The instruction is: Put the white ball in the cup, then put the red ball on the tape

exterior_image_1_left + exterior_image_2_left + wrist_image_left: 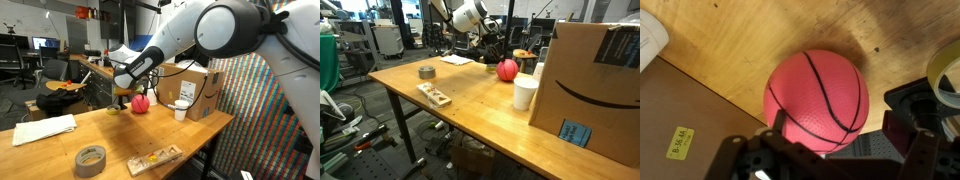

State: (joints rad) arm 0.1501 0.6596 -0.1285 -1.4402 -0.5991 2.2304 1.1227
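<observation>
Next, my gripper stays nearly in place and draws both fingers together onto the red ball, because the ball's near part already shows between the open fingers.
The red ball (pixel 818 98), pinkish-red with thin black lines, rests on the wooden table and sits in the middle of the wrist view. It also shows in both exterior views (pixel 140 102) (pixel 507 69). My gripper (pixel 840 122) is open, with a finger on each side of the ball's near part, and it hovers just beside the ball (pixel 126 93) (pixel 490 50). The white cup (pixel 181 109) (pixel 525 92) stands by the cardboard box. The grey-olive tape roll (pixel 90 158) (pixel 427 72) lies flat near the table's edge, far from the ball. The white ball is not in view.
A large cardboard box (pixel 197 90) (pixel 590 90) stands behind the cup. A flat wooden strip (pixel 155 158) (pixel 433 95) lies near the tape. A white sheet (pixel 43 129) (pixel 457 60) lies on the table. A pale ring-like object (pixel 946 78) sits at the wrist view's right edge.
</observation>
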